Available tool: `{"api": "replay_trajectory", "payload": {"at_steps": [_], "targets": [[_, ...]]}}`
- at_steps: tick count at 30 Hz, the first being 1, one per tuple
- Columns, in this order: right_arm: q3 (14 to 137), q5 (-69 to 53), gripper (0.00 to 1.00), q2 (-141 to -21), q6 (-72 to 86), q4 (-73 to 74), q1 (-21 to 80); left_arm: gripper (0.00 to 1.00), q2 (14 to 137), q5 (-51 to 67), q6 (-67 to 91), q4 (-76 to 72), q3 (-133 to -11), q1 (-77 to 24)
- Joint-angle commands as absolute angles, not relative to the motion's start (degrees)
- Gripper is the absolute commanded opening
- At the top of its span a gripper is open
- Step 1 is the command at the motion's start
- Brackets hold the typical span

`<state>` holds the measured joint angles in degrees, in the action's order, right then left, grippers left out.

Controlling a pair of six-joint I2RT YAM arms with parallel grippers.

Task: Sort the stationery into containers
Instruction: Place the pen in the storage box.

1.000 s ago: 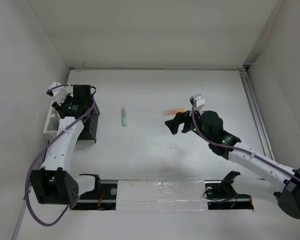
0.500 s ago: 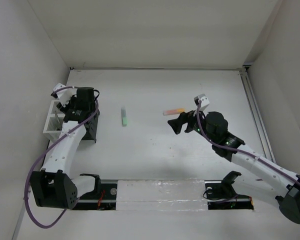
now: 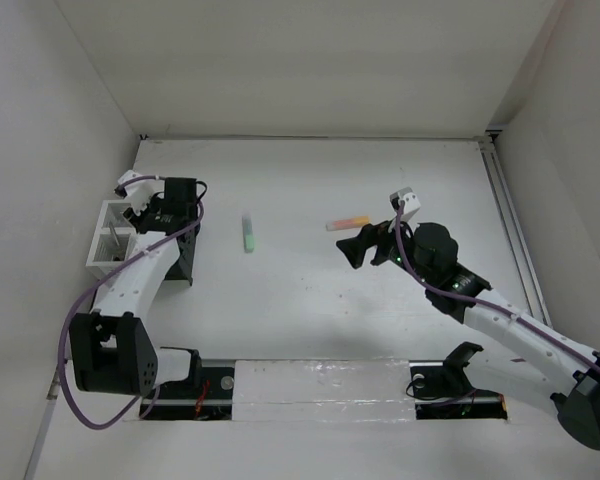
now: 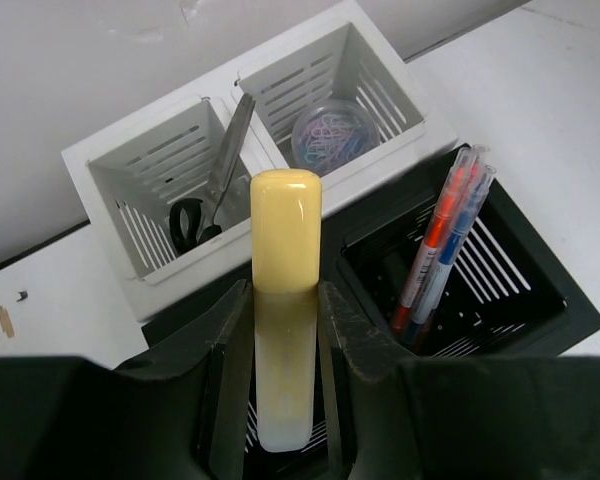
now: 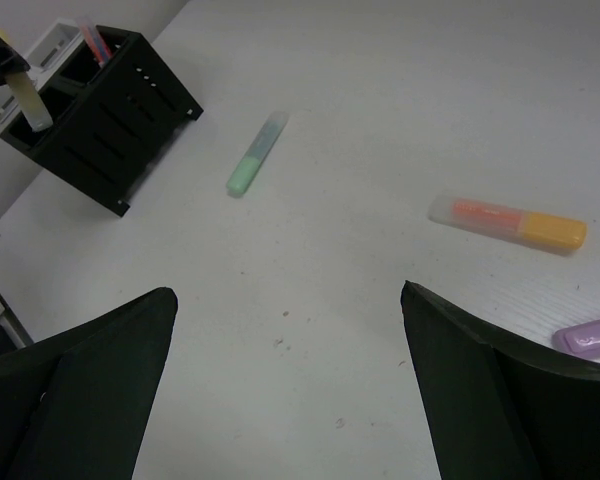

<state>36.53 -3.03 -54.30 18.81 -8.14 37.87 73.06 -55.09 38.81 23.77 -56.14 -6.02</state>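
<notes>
The left gripper opens next over the black organiser's near section and releases the yellow highlighter point(image 4: 285, 230), since the highlighter's lower end already points inside.
My left gripper point(image 4: 283, 335) is shut on a yellow highlighter point(image 4: 285, 230), held upright over the near compartment of the black organiser point(image 4: 500, 300). Red and blue pens point(image 4: 445, 235) stand in the black organiser's other compartment. The white organiser point(image 4: 140, 280) behind it holds black-handled scissors point(image 4: 215, 185) and a round tub of paper clips point(image 4: 330, 135). My right gripper point(image 5: 288, 295) is open and empty above the table. A green highlighter point(image 5: 255, 155), an orange highlighter point(image 5: 508, 222) and a purple highlighter point(image 5: 590, 335) lie ahead of it.
In the top view the two organisers point(image 3: 108, 240) sit at the left against the side wall. The green highlighter point(image 3: 248, 233) lies mid-table and the orange one point(image 3: 348, 222) just beyond my right gripper point(image 3: 352, 248). White walls enclose the table.
My left gripper has moved right and a little to the front with the yellow highlighter, uncovering the white organiser. My right wrist has shifted slightly right.
</notes>
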Motion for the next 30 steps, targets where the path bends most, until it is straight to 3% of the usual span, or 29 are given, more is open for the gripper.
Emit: {"api": "replay_trajectory", "payload": {"at_steps": [1, 14, 16, 17, 21, 22, 28, 30], "targets": [[35.9, -4.8, 1.00, -53.3, 18.1, -11.2, 37.4, 0.00, 74.2, -57.7, 41.0, 24.7, -56.1, -6.1], [35.4, -5.4, 1.00, -51.7, 18.1, -11.2, 36.9, 0.03, 76.8, -58.9, 45.5, 30.1, -57.2, -6.1], [35.4, -5.4, 1.00, -51.7, 18.1, -11.2, 36.9, 0.16, 76.8, -58.1, 45.5, 30.1, -57.2, -6.1], [35.4, -5.4, 1.00, -51.7, 17.6, -11.2, 36.9, 0.32, 76.2, -57.6, 45.0, 30.1, -57.2, -6.1], [35.4, -5.4, 1.00, -51.2, 17.6, -11.2, 36.9, 0.62, 74.1, -56.3, 43.8, 28.7, -57.2, -6.1], [35.4, -5.9, 1.00, -51.2, 17.6, -11.2, 36.9, 0.76, 73.4, -55.4, 42.5, 27.6, -57.2, -6.1], [35.4, -5.9, 1.00, -51.2, 17.6, -11.2, 36.9, 0.99, 65.4, -51.7, 37.7, 22.2, -56.1, -6.1], [35.4, -5.9, 1.00, -51.2, 17.6, -11.2, 36.9, 0.99, 63.2, -49.9, 34.7, 21.7, -55.5, -6.1]]}}
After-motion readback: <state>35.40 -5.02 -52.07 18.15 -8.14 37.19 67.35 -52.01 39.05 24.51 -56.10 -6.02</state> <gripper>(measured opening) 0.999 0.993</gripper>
